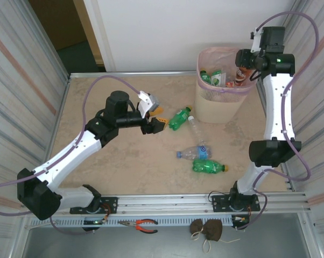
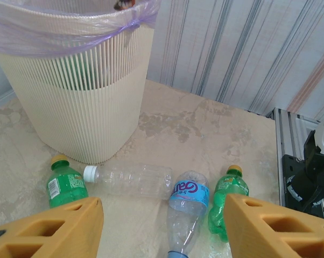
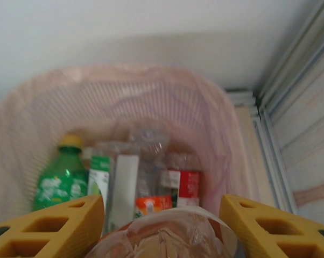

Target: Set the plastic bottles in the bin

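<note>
The brown-labelled bottle [image 3: 167, 236] still hangs high above the bottles inside the pink-lined bin [image 3: 154, 185]. My right gripper will move down toward them, then let go of it.
Several plastic bottles lie on the table: a green one [image 1: 179, 119], a clear one with a white cap [image 1: 195, 128], a clear blue-labelled one [image 1: 194, 153] and another green one [image 1: 209, 167]. My left gripper [image 1: 161, 119] hovers open just left of the first green bottle, nothing between its fingers [image 2: 54, 228]. In the left wrist view the clear bottle [image 2: 132, 180], the blue-labelled bottle [image 2: 188, 207] and two green bottles [image 2: 65, 183] [image 2: 226, 196] lie ahead. My right gripper [image 1: 243, 67] is over the bin [image 1: 221, 102], shut on a brown-labelled bottle [image 3: 167, 236].
The bin's pink liner [image 3: 216, 123] holds several bottles, among them a green one [image 3: 57, 183] and a red-labelled one [image 3: 186, 188]. Striped walls [image 1: 22, 80] close both sides of the table. Pliers [image 1: 143, 224] lie on the rail below the front edge.
</note>
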Tool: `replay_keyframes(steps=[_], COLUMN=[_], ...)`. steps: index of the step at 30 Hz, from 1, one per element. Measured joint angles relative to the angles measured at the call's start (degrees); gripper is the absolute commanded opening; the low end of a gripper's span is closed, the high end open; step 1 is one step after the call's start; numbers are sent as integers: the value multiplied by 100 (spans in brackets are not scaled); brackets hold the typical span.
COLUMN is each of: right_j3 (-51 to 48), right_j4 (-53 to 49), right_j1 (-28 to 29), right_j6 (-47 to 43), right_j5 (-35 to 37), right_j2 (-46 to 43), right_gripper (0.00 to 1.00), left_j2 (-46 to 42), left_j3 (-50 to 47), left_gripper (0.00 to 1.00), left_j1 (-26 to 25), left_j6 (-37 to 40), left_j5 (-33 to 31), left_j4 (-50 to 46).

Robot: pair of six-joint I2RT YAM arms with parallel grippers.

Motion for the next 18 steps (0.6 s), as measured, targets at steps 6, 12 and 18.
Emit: replay_keyframes(steps=[6,12,18], right_j3=[-118,-177,-208], right_j4=[-402,-590,-592], right_j1=[0,-22,-15], right_j6=[-52,-92,-138], right_j5=[111,118,107], right_j2=[308,728,1069], right_gripper=[47,48,53], left_j2=[0,-11,-48], left_j3=[-24,-118,-197], left_gripper=[60,60,60], left_j1=[0,0,0], left_j6=[0,0,0], left_j5=[-4,-7,-50], left_j4=[2,0,2])
